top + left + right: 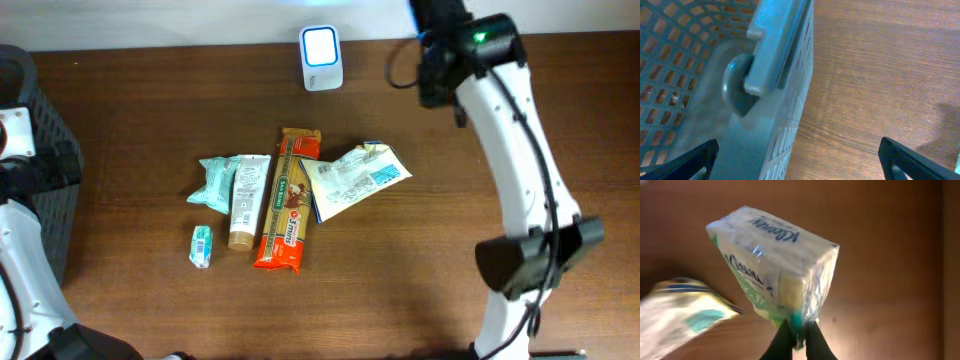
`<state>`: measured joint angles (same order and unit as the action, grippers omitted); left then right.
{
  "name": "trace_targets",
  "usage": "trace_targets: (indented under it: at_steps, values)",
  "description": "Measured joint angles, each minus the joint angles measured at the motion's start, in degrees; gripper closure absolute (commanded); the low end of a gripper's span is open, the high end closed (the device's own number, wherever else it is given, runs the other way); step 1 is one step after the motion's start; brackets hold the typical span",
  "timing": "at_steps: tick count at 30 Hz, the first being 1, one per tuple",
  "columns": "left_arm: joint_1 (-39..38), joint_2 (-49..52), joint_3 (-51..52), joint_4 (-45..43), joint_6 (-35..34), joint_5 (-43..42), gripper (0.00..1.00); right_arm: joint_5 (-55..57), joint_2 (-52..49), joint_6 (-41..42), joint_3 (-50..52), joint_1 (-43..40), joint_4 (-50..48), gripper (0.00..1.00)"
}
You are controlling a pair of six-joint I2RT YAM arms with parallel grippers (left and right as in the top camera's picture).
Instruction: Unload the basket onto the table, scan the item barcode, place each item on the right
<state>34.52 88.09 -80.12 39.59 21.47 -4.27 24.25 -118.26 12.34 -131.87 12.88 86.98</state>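
Note:
The spot on the tabletop beside the white and blue bag is bare, so my right gripper should next pull back, go down to it and let go of the Kleenex pack [775, 260] there.
In the right wrist view a plastic-wrapped Kleenex tissue pack [775, 260] hangs above the brown table, pinched at its lower edge. My right gripper [799, 336] is shut on that edge. From overhead, the right arm [445, 60] reaches to the back of the table, just right of the white scanner with a lit blue face [321, 57]; the arm hides the pack there. My left gripper [800, 165] stands wide open with nothing between its fingers, straddling the wall of a grey basket [790, 125].
Several items lie mid-table: a teal pouch [213, 182], a cream tube [245, 203], an orange spaghetti pack [288, 200], a white and blue bag [355, 175] and a small teal packet [202, 245]. The dark basket [40, 110] stands at the left edge.

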Motion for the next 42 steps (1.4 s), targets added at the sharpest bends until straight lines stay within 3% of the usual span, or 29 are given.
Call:
trace_targets:
  at_steps: [4,8,10,11,12,13,18,20,25,32,40,42]
  values:
    - [0.0,0.0,0.0,0.0,0.0,0.0,0.01,-0.5,-4.2,9.5,6.0,-9.1,6.2,0.96]
    - [0.0,0.0,0.0,0.0,0.0,0.0,0.01,-1.8,-4.5,15.7,18.6,-17.9,1.6,0.87]
    - [0.0,0.0,0.0,0.0,0.0,0.0,0.01,-3.9,-4.6,16.6,24.0,-20.3,-0.8,0.64]
    - [0.0,0.0,0.0,0.0,0.0,0.0,0.01,-4.4,-4.6,16.8,25.3,-21.0,-1.1,0.35]
    - [0.0,0.0,0.0,0.0,0.0,0.0,0.01,-4.9,-4.6,17.2,25.9,-21.6,-1.2,0.21]
    - [0.0,0.0,0.0,0.0,0.0,0.0,0.01,-5.1,-4.6,17.4,26.0,-21.8,-1.2,0.14]
    - [0.0,0.0,0.0,0.0,0.0,0.0,0.01,-13.0,-4.7,10.6,23.9,-22.1,-0.2,0.12]
    - [0.0,0.0,0.0,0.0,0.0,0.0,0.01,-22.0,-4.7,3.8,17.8,-22.1,-0.3,0.01]
    - [0.0,0.0,0.0,0.0,0.0,0.0,0.01,-48.0,-4.7,-7.5,13.8,-21.1,-11.8,0.01]
    - [0.0,0.0,0.0,0.0,0.0,0.0,0.01,-58.1,-11.3,-19.2,19.0,-11.8,-19.9,0.01]
    - [0.0,0.0,0.0,0.0,0.0,0.0,0.01,-70.6,-21.7,-35.1,19.7,-8.4,-14.8,0.00]
    - [0.0,0.0,0.0,0.0,0.0,0.0,0.01,-72.8,-22.1,-36.7,20.6,-6.6,-15.1,0.13]
